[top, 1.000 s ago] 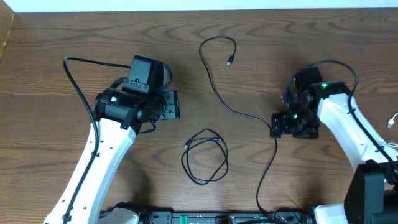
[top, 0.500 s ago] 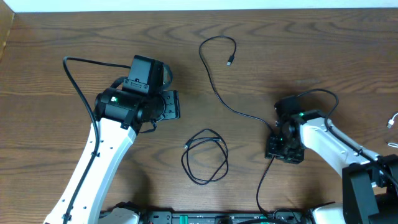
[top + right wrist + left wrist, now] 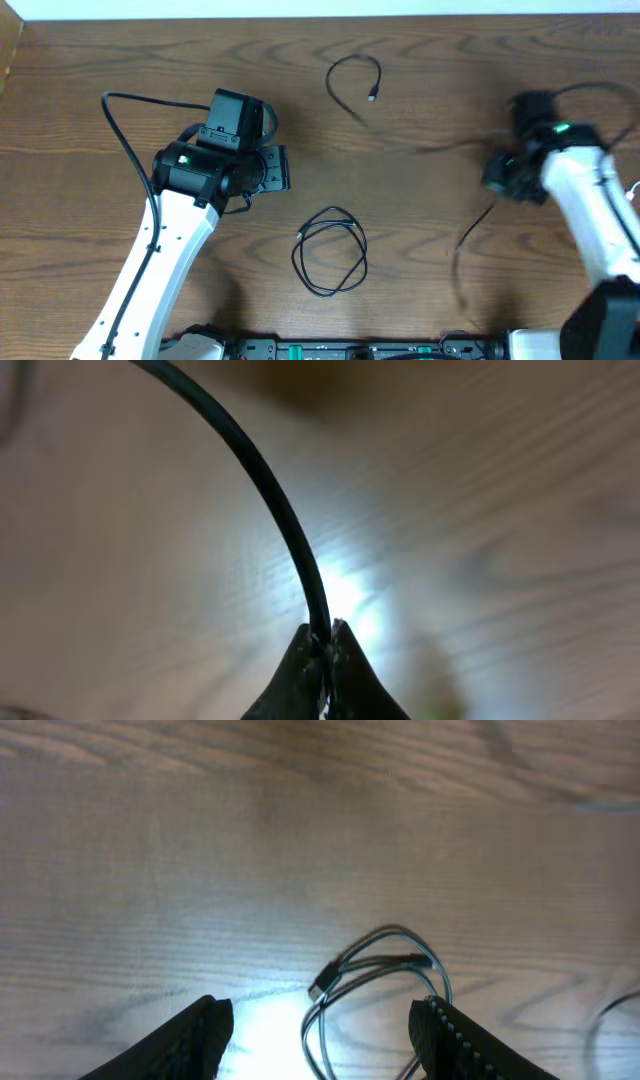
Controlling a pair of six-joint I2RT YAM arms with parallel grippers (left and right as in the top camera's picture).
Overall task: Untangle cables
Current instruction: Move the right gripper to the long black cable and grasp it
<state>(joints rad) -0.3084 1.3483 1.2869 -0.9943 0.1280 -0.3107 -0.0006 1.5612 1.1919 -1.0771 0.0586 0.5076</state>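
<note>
The right gripper draws the long black cable, still trailing from the far middle, to the right in the overhead view next, toward the white cable [image 3: 632, 190].
A long black cable [image 3: 355, 68] curls at the table's far middle, its small plug [image 3: 372, 97] pointing down. From there it runs in a blur to the right, to my right gripper [image 3: 497, 180], which is shut on it. In the right wrist view the cable [image 3: 270, 490] rises from between the shut fingertips of the right gripper [image 3: 322, 645]. A second black cable [image 3: 330, 250] lies coiled at the front middle. My left gripper [image 3: 278, 170] hovers open to the left of and beyond that coil. The left wrist view shows the coil [image 3: 385, 970] ahead of the open left gripper [image 3: 320, 1040].
The left arm's own thick black wire [image 3: 125, 140] arcs over the table's left side. A bit of white cable [image 3: 634, 190] shows at the right edge. The table's far edge [image 3: 320, 14] runs along the top.
My right gripper has shut on the long black cable and swung up and to the right, dragging the cable's middle with it. The left arm and the coil have not moved.
</note>
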